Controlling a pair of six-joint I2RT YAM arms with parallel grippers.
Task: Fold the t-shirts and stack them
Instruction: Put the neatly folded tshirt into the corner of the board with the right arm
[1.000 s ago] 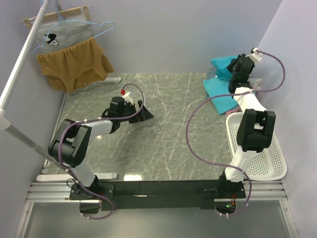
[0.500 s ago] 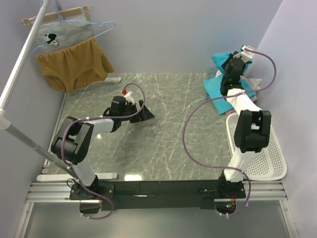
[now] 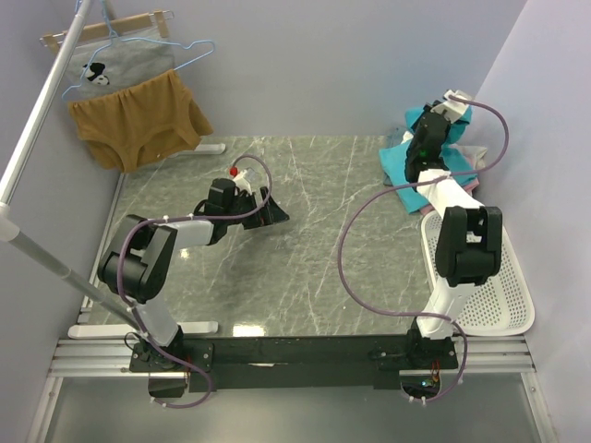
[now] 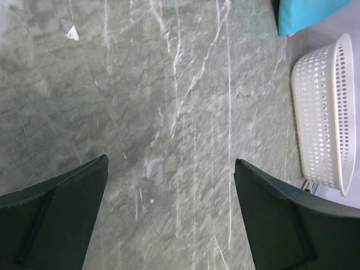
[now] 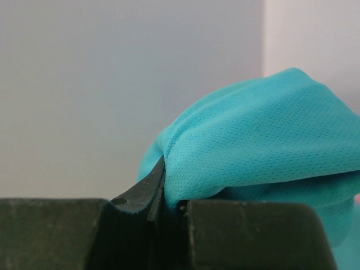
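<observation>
I should lower my right gripper toward the teal t-shirt on top of the pile and let go of the turquoise fold there, because I am still holding that fold raised above the t-shirt.
Several t-shirts lie piled at the table's far right corner: a teal one point(image 3: 399, 162) on top, a pink edge point(image 3: 417, 200) and a white one point(image 3: 458, 189) under it. My right gripper point(image 3: 427, 123) is shut on a fold of the turquoise t-shirt point(image 5: 259, 146) and holds it raised above the pile, against the back wall. My left gripper point(image 3: 273, 214) rests low over the bare table, left of centre, open and empty. Its dark fingers point(image 4: 53, 216) frame only marble in the left wrist view. A teal corner point(image 4: 306, 14) shows at the top right of that view.
A white perforated basket point(image 3: 503, 295) stands at the right edge of the table; it also shows in the left wrist view point(image 4: 323, 107). A mustard-brown garment point(image 3: 138, 120) and a grey printed one point(image 3: 115, 66) hang on a rack at the far left.
My right gripper has moved left and slightly away from the back wall with the turquoise shirt, holding it above the pile. The left arm has barely moved.
</observation>
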